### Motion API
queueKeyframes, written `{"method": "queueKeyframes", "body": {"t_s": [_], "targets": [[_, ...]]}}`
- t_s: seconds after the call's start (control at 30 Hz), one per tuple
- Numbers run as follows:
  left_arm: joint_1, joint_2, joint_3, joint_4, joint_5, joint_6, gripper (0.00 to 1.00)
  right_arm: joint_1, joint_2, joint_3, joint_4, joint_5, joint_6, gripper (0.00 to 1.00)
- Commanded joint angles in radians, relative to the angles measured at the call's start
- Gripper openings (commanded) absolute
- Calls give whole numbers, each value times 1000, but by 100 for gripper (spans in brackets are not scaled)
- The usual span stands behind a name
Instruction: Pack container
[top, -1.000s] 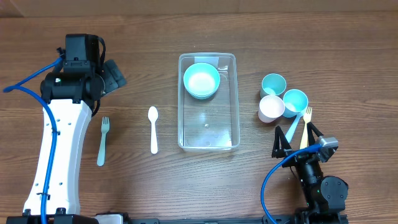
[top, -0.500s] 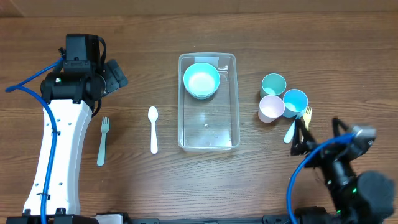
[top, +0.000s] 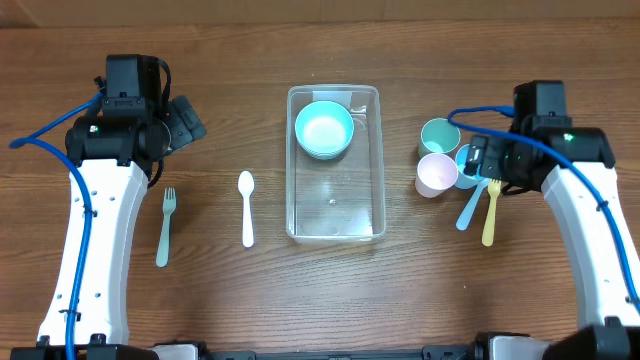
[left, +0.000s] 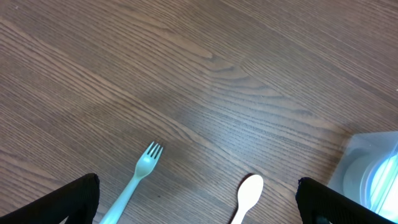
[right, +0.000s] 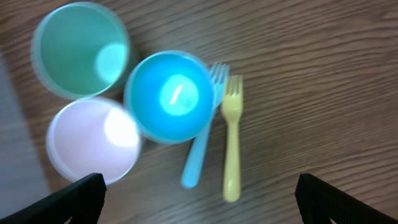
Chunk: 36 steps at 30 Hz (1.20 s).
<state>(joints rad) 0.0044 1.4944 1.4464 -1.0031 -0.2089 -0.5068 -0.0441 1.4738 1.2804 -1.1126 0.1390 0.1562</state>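
Observation:
The blue cup is open below my gripper. I should next move my right gripper down onto the cup's rim by the forks, one finger inside and one outside.
The clear container (top: 335, 205) stands at the table's middle with stacked teal bowls (top: 324, 129) in its far end; its corner shows in the left wrist view (left: 367, 155). My left gripper (top: 182, 122) is open and empty, above a pale green fork (left: 140, 170) and a white spoon (left: 247, 193). My right gripper (top: 489, 160) is open and empty, over a blue cup (right: 171, 96), a teal cup (right: 81, 50) and a pale pink cup (right: 93, 140).
The pale green fork (top: 165, 226) and white spoon (top: 246, 208) lie left of the container. A blue fork (right: 200, 152) and a yellow fork (right: 231, 140) lie side by side right of the cups; they also show in the overhead view, blue (top: 468, 208) and yellow (top: 489, 215).
My right arm has swung from the table's front edge up and away to hover over the cups. The left arm and all objects have not moved.

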Motion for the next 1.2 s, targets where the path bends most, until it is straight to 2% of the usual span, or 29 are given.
{"method": "queueKeyframes", "body": {"t_s": [0.0,0.17,0.2,0.27,0.33,0.6,0.87,1.0,1.17], "targets": [[2,6,7,2,4,-17,100,-54,42,30,48,-33,0,100],[2,6,7,2,4,-18,100,-65,79,13,161,-75,-8,99],[2,6,7,2,4,-17,100,-65,90,2,179,-79,-8,94],[2,6,7,2,4,-18,100,-65,119,-19,204,-82,-8,77],[2,6,7,2,4,-17,100,-65,135,-19,204,-82,-16,70],[2,6,7,2,4,-17,100,-68,212,-35,210,-119,-34,68],[2,6,7,2,4,-18,100,-147,227,-126,306,-231,-34,68],[2,6,7,2,4,-17,100,-147,227,-151,330,-232,-34,57],[2,6,7,2,4,-18,100,-147,227,-180,361,-246,-34,37]]}}
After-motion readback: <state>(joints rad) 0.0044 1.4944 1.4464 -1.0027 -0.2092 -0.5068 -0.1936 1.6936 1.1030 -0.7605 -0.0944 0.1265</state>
